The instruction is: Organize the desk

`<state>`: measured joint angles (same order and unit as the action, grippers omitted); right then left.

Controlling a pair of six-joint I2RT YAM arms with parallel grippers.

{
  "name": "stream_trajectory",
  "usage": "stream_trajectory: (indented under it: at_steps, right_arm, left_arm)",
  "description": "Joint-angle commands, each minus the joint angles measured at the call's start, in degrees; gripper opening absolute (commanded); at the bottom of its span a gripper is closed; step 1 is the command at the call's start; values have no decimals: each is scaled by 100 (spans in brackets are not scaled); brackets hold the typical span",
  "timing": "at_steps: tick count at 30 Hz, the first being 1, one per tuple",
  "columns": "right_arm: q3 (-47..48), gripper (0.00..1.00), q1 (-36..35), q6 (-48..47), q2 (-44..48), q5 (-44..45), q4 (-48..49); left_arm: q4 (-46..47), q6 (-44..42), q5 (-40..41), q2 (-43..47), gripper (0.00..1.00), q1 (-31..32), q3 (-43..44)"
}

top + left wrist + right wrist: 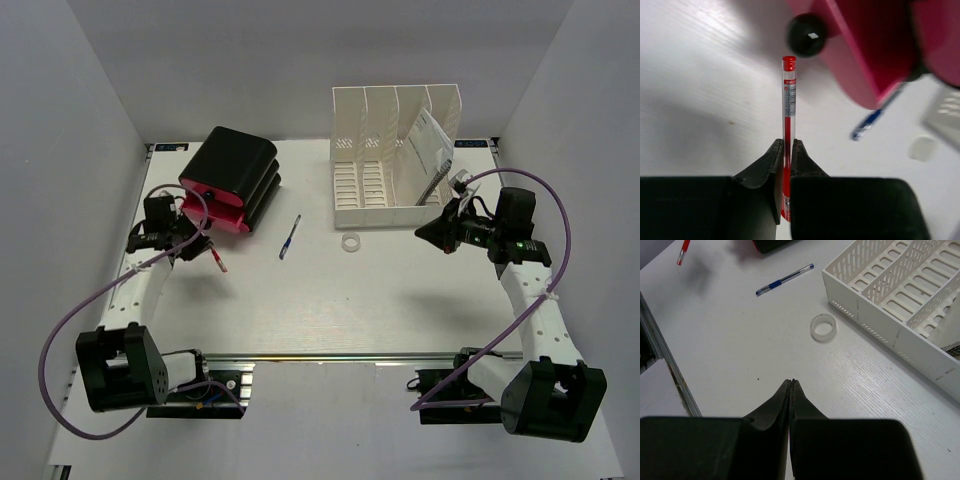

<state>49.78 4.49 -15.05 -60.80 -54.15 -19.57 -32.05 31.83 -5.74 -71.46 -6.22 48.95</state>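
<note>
The red pen still hangs outside the drawer's rim. My left gripper must next move outward, turn it lengthwise over the open pink drawer [228, 212] [872, 42] and release it.
The desk [330, 300] is a white tabletop with a silver rail [330, 358] at the near edge. My left gripper [195, 243] is shut on a red pen [217, 261] and holds it just in front of a black and pink box [232, 178]. In the left wrist view the fingers [787, 142] clamp the red pen [789, 95], which sticks out forward toward the box [880, 50]. My right gripper [425, 232] is shut and empty, above the desk near the white file rack [390, 160]; its wrist view shows the jaws [792, 381] pressed together.
A blue pen [290, 237] lies mid-desk, also in the right wrist view [785, 279]. A clear tape ring [350, 242] sits in front of the rack [900, 290] and shows in the right wrist view [823, 327]. A notebook [428, 150] leans in the rack's right slot. Grey walls surround the desk.
</note>
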Motion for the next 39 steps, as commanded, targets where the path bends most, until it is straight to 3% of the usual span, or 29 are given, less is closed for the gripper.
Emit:
stream_trajectory:
  at_steps: [1, 7, 11, 21, 39]
  right_arm:
    - [93, 1, 34, -60, 85, -87, 15]
    - [93, 1, 17, -60, 77, -87, 24]
    - [93, 1, 34, -60, 68, -78, 15]
    - [93, 1, 34, -77, 59, -52, 15]
    - [93, 1, 25, -104, 41, 27, 15]
  left_arm:
    - [208, 970, -621, 343, 0, -55, 255]
    - [902, 2438, -552, 493, 0, -55, 475]
    - [956, 3038, 141, 283, 0, -2, 800]
    - [1201, 4392, 811, -148, 0, 7, 783]
    - [1289, 4305, 934, -983, 0, 7, 1099]
